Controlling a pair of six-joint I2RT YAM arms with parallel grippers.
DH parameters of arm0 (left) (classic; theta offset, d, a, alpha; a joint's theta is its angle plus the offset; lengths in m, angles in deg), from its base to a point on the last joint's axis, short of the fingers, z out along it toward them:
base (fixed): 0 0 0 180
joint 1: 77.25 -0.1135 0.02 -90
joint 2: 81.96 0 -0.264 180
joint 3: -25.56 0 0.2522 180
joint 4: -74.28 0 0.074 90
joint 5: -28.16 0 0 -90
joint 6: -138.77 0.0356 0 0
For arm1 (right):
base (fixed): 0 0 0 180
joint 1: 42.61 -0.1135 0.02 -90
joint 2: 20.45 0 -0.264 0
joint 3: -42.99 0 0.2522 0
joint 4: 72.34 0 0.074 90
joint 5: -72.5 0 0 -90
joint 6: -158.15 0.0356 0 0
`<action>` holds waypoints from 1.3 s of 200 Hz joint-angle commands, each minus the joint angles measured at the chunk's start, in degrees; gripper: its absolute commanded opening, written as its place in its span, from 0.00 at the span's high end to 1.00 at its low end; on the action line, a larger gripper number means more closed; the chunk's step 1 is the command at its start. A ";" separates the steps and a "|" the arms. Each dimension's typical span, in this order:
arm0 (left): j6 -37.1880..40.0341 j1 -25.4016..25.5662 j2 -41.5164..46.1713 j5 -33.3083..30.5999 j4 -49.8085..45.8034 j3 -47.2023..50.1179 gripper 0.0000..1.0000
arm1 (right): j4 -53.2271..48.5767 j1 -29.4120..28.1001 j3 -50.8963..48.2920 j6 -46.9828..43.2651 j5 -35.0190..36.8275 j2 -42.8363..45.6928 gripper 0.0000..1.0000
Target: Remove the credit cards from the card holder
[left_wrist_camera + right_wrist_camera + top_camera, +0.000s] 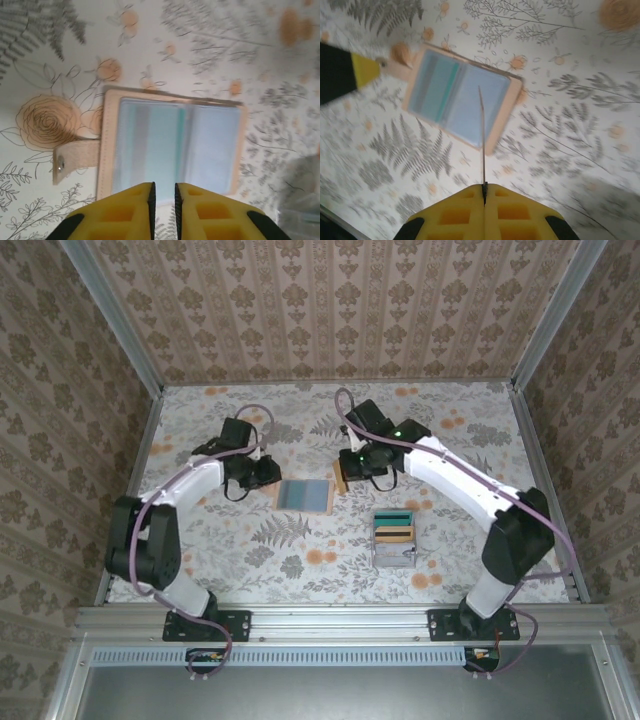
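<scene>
The card has the same yellowish colour as the tan pieces in the compartment box (394,535), so my right gripper should move back and down to them and let go of the card.
The card holder (303,495) lies open and flat on the floral table, tan rim up and grey-blue lining showing (170,142) (460,100). A teal card edge (181,131) runs along its middle fold. My left gripper (163,187) hovers over the holder's near edge, its jaws a narrow gap apart with nothing between them; in the top view the left gripper (262,472) is at the holder's left side. My right gripper (484,187) is shut on a thin card (481,135) seen edge-on, held just past the holder's right edge. From above that card (341,478) looks yellowish.
A clear plastic compartment box (394,538) stands to the right of the holder, with teal and tan pieces in it. The holder's strap tab (75,157) sticks out from its side. Metal frame rails and patterned walls (560,330) close in the table.
</scene>
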State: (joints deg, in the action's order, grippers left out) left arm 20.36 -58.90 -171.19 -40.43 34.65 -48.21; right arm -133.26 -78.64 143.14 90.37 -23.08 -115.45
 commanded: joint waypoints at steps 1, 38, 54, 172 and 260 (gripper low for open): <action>-0.77 0.02 4.82 1.97 2.51 1.90 0.68 | -13.41 -2.70 0.03 -16.43 8.31 4.99 1.00; -0.78 -0.41 12.40 2.22 3.35 3.96 0.22 | -16.23 -5.65 -8.03 -35.81 11.69 13.65 1.00; -0.88 -0.67 15.39 1.75 3.25 5.11 0.11 | -17.16 -6.29 -12.15 -43.72 12.10 17.13 1.00; -0.75 -2.95 23.22 -0.31 -0.08 10.00 0.05 | -16.97 -10.28 -21.16 -57.68 18.77 13.63 1.00; -1.26 -3.41 22.26 -0.14 -0.01 10.13 0.05 | -12.20 -10.49 -24.29 -59.63 20.91 13.17 1.00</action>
State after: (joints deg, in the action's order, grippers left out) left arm 19.23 -61.68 -149.08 -40.28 35.81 -38.42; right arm -147.40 -88.63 118.90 32.25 -4.37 -101.94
